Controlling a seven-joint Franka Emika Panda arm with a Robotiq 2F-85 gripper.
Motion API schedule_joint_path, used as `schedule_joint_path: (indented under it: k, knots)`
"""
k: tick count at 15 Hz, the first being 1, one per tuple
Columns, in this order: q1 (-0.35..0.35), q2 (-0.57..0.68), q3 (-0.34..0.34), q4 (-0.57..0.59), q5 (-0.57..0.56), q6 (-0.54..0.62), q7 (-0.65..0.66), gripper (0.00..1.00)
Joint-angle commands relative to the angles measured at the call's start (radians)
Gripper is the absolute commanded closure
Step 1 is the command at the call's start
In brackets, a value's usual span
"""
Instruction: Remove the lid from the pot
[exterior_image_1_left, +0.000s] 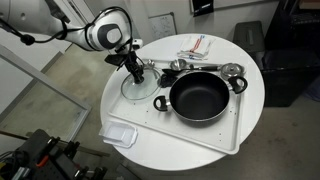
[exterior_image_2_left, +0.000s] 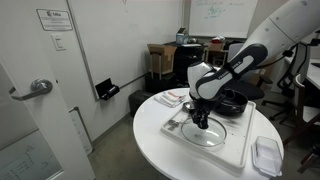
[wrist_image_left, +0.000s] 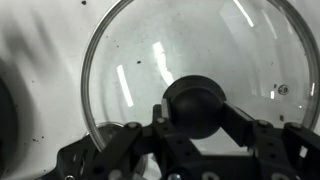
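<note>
I will next ease the glass lid (exterior_image_1_left: 138, 88) slightly down onto the white tray with my gripper and let go of its dark knob, as the lid is already clear of the pot.
The glass lid (exterior_image_1_left: 138, 88) with its thin metal rim is off the pot and sits low over the white tray (exterior_image_1_left: 225, 135), just beside the black pot (exterior_image_1_left: 200, 96). The pot is uncovered and its dark inside shows. My gripper (exterior_image_1_left: 133, 70) points down over the lid's middle. In the wrist view my gripper (wrist_image_left: 197, 112) has a finger on each side of the dark knob (wrist_image_left: 196, 100) and is shut on it, with the lid's glass (wrist_image_left: 130, 70) spread out below. In an exterior view the lid (exterior_image_2_left: 207, 136) lies under my gripper (exterior_image_2_left: 202, 120), with the pot (exterior_image_2_left: 232, 103) behind.
A metal strainer (exterior_image_1_left: 205, 67) with a long handle lies on the tray behind the pot. A clear rectangular plastic container (exterior_image_1_left: 120, 133) stands near the round table's edge and also shows in an exterior view (exterior_image_2_left: 268, 155). A red-and-white cloth (exterior_image_1_left: 197, 45) lies at the back.
</note>
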Motion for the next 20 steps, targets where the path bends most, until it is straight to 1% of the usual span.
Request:
schedule_joint_path:
  k: [1, 6, 7, 8, 20]
  knots:
    - [-0.004, 0.029, 0.008, 0.064, -0.009, -0.043, -0.026, 0.74]
    - [-0.001, 0.038, 0.017, 0.084, -0.008, -0.069, -0.037, 0.74]
    - [-0.002, 0.041, 0.016, 0.09, -0.008, -0.075, -0.036, 0.64]
    - [-0.003, 0.043, 0.015, 0.095, -0.01, -0.077, -0.036, 0.74]
    - [-0.036, 0.107, 0.013, 0.2, 0.0, -0.138, -0.035, 0.74]
